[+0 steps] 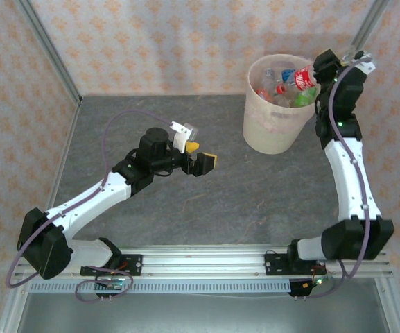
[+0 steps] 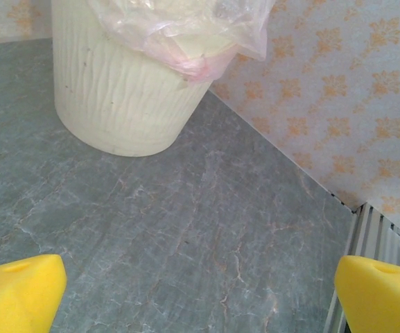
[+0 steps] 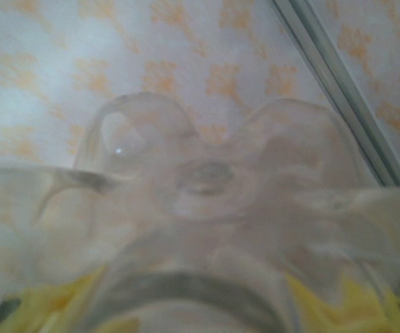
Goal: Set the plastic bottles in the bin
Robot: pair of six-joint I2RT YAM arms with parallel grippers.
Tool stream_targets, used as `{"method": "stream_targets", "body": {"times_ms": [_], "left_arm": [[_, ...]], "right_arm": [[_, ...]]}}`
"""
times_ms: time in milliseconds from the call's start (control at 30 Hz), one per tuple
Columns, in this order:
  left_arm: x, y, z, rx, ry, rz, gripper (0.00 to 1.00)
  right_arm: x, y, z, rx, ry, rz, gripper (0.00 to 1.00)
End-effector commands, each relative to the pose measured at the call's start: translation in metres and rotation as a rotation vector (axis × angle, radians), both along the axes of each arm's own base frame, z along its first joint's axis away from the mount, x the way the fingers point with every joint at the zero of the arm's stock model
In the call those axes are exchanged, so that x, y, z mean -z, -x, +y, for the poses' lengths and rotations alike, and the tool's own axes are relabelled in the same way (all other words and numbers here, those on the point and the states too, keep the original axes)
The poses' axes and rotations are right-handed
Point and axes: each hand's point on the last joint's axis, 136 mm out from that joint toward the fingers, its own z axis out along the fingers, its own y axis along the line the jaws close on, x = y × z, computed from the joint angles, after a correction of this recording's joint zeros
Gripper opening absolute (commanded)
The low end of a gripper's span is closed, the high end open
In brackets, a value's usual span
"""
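Note:
My right gripper tips downward and across the bin's rim over the bin's opening [image 1: 285, 84] next to release the bottle, since that opening lies below and beside the gripper.
My right gripper [image 1: 322, 67] is shut on a clear plastic bottle with a red label [image 1: 301, 78]. It holds the bottle tilted over the far right rim of the bin [image 1: 272, 128], a pale beige tub. Several more plastic bottles [image 1: 276, 87] lie inside the bin. In the right wrist view the bottle's clear lobed base [image 3: 206, 180] sits between the yellow pads [image 3: 47, 305]. My left gripper [image 1: 200, 155] is open and holds nothing. It hovers over the grey table, left of the bin. In the left wrist view the bin [image 2: 116, 97] stands ahead of my left gripper [image 2: 200, 295].
A thin plastic liner [image 2: 186, 35] hangs over the bin's rim. Patterned walls close in the back and the right side [image 2: 338, 104]. A metal frame post [image 1: 47, 48] runs up the back left. The grey table [image 1: 186, 208] stretches between the arms.

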Motion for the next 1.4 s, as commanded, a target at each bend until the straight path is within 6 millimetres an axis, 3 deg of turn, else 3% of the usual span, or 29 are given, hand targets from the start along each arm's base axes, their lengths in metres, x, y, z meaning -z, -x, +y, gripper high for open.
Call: {"method": "stream_targets", "body": {"times_ms": [0,267,400,567,767,867,967,1167,1367], "left_arm": [[0.004,0.000,0.010,-0.038,-0.026,-0.010,1.00],[0.009,-0.002,0.011,-0.050,-0.035,0.000,1.00],[0.011,-0.004,0.012,-0.060,-0.046,0.006,1.00],[0.014,-0.008,0.013,-0.077,-0.055,0.010,1.00],[0.018,-0.013,0.010,-0.079,-0.063,0.027,1.00],[0.021,-0.014,0.009,-0.077,-0.065,0.037,1.00],[0.023,-0.016,0.008,-0.079,-0.072,0.043,1.00],[0.024,-0.017,0.011,-0.092,-0.084,0.043,1.00],[0.027,-0.018,0.013,-0.103,-0.093,0.048,1.00]], "right_arm": [[0.003,-0.016,0.021,-0.128,-0.056,-0.010,0.45],[0.065,-0.035,0.046,-0.270,-0.093,0.140,0.52],[0.085,-0.032,0.048,-0.285,-0.022,0.246,0.66],[0.078,-0.005,0.018,-0.133,0.172,0.394,0.86],[0.064,0.030,-0.030,0.122,0.334,0.571,0.96],[0.066,0.028,-0.037,0.151,0.379,0.635,0.97],[0.073,0.016,-0.032,0.105,0.381,0.680,0.92],[0.095,-0.017,0.014,-0.191,0.360,0.661,0.77],[0.137,-0.035,0.036,-0.344,0.321,0.741,0.74]]}}
